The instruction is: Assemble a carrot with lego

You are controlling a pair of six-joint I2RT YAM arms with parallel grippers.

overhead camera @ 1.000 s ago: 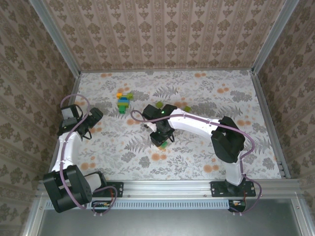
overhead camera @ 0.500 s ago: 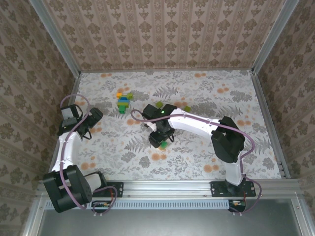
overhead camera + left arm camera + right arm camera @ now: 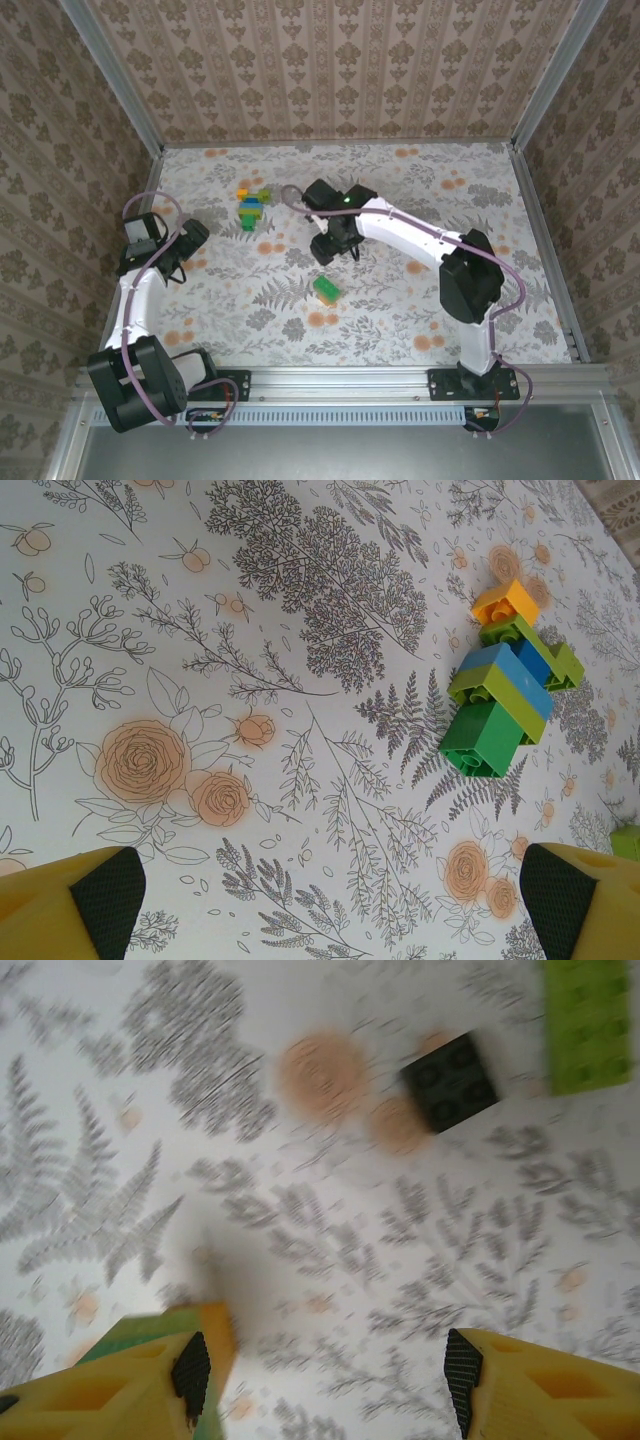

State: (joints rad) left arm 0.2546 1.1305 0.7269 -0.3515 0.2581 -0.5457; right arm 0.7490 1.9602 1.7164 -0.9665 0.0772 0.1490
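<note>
The black brick [image 3: 450, 1082] has clear cloth between it and the lime-green brick, so next I should lower my right gripper with its empty fingers open, one on each side of the black brick.
A small green and orange lego piece of the carrot [image 3: 326, 289] lies loose on the table in front of my right gripper [image 3: 331, 247]. In the right wrist view the same piece [image 3: 150, 1332] shows past the left fingertip [image 3: 190, 1375]. My right gripper [image 3: 325, 1372] is open with only tablecloth between its pads. A black brick [image 3: 450, 1082] and a lime-green brick [image 3: 590, 1025] lie ahead of it. My left gripper [image 3: 330, 910] stands open over bare cloth at the table's left side [image 3: 188, 240].
A build of yellow, green and blue bricks [image 3: 252, 207] lies at the back left, also ahead of the left gripper [image 3: 505, 685]. A lime brick edge [image 3: 628, 840] shows at the far right. Walls close the table on three sides.
My right gripper opened, let go of the green and orange piece, and moved away toward the back of the table. The piece stays where it was set. The left arm has not moved.
</note>
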